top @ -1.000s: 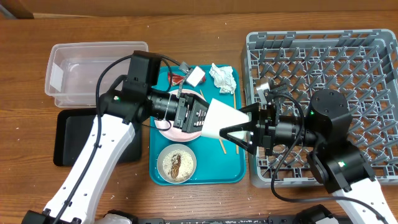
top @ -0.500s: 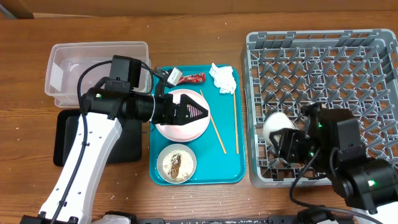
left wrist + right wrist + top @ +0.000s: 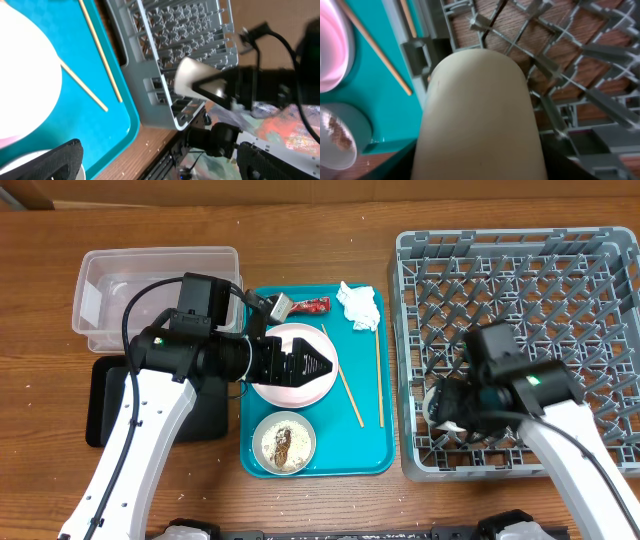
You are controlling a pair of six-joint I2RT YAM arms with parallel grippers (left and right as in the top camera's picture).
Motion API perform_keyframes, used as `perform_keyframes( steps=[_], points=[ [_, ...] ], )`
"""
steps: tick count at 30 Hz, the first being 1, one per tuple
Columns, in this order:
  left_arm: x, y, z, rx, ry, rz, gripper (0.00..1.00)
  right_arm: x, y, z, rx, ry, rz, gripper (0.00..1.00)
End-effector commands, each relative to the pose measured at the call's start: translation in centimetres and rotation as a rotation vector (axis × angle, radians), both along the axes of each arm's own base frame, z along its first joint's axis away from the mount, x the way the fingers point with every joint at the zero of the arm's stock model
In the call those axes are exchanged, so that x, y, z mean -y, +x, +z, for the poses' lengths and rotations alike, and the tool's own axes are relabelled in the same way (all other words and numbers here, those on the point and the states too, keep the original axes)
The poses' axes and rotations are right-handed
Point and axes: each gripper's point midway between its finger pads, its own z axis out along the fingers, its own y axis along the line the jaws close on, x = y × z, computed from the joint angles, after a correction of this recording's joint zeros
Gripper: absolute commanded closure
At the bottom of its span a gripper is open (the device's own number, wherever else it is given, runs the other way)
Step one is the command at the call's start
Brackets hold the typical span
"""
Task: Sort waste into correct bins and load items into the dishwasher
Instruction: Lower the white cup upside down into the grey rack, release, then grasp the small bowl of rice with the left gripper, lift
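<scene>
The bowl still holds rice and scraps, so my left gripper will next go back from above the plate and down onto the bowl's rim facing the rack (image 3: 82, 172).
My right gripper (image 3: 452, 405) is shut on the small white cup (image 3: 440, 402), holding it low over the front-left corner of the grey dish rack (image 3: 520, 270); the cup (image 3: 480, 115) fills the right wrist view. My left gripper (image 3: 318, 364) is open and empty above the pale-pink plate (image 3: 290, 388) on the teal tray (image 3: 370, 455). A red wrapper (image 3: 312, 305), a crumpled tissue (image 3: 358, 305), two chopsticks (image 3: 346, 392) and a plain light-grey bowl (image 3: 284, 442) of rice and scraps lie on that tray. In the left wrist view its fingers (image 3: 160, 157) are spread wide.
A clear plastic tub (image 3: 150, 265) stands at the back left, with a black tray (image 3: 105, 405) in front of it under my left arm. The rack's upright pegs surround the cup. Bare wood runs along the table's back edge.
My right arm has carried the cup from over the teal tray to the rack's front-left corner and lowered it. My left gripper drew back slightly and stays over the plate.
</scene>
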Motion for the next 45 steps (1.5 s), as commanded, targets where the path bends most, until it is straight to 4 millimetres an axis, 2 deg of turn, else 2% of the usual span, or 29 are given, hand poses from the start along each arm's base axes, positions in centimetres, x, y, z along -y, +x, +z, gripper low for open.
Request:
perform_keyframes(
  steps=[1, 4, 7, 11, 14, 17, 20, 22, 25, 27, 32, 37, 41, 45],
  points=[
    [-0.2, -0.5, 0.6, 0.021, 0.018, -0.002, 0.00, -0.3, 0.6, -0.7, -0.031, -0.016, 0.008, 0.16],
    [-1.0, -1.0, 0.1, 0.008, 0.072, 0.015, 0.01, -0.4, 1.2, -0.9, -0.024, -0.015, 0.008, 0.08],
    [-2.1, -1.4, -0.1, 0.024, 0.144, 0.049, 0.03, -0.8, 2.3, 0.5, 0.050, 0.007, 0.008, 0.07],
    [-3.7, -2.3, 0.1, 0.036, 0.232, 0.116, 0.13, -1.3, 4.1, 4.5, 0.218, 0.056, 0.009, 0.06],
    [-4.5, -3.7, -0.7, -0.007, 0.345, 0.175, 0.19, -1.9, 5.5, 7.9, 0.378, 0.115, 0.011, 0.03],
    [-4.5, -5.4, -2.7, -0.025, 0.523, 0.168, 0.19, -2.7, 6.3, 10.9, 0.508, 0.194, -0.001, 0.03],
    [-4.1, -7.0, -5.2, -0.017, 0.691, 0.172, 0.16, -2.9, 6.9, 12.6, 0.574, 0.245, -0.053, 0.03],
    [-3.3, -7.9, -6.8, -0.024, 0.745, 0.176, 0.19, -3.2, 7.1, 13.0, 0.586, 0.263, -0.058, 0.03],
    [-1.7, -8.9, -9.3, -0.044, 0.769, 0.160, 0.34, -3.6, 6.9, 12.9, 0.574, 0.283, -0.047, 0.02],
    [-0.9, -9.3, -11.1, -0.049, 0.788, 0.140, 0.40, -3.6, 6.8, 12.8, 0.569, 0.284, -0.045, 0.02],
    [-0.2, -9.2, -15.5, -0.088, 0.849, 0.102, 0.43, -3.6, 6.7, 12.7, 0.562, 0.282, -0.046, 0.02],
    [0.8, -8.2, -18.2, -0.090, 0.879, 0.061, 0.47, -3.5, 6.7, 12.6, 0.558, 0.281, -0.046, 0.01],
    [0.9, -8.2, -20.0, -0.121, 0.916, 0.047, 0.68, -3.5, 6.5, 12.5, 0.551, 0.278, -0.046, 0.00],
    [0.6, -8.5, -21.1, -0.149, 0.951, 0.034, 0.75, -3.5, 6.4, 12.3, 0.543, 0.276, -0.047, 0.00]
  ],
)
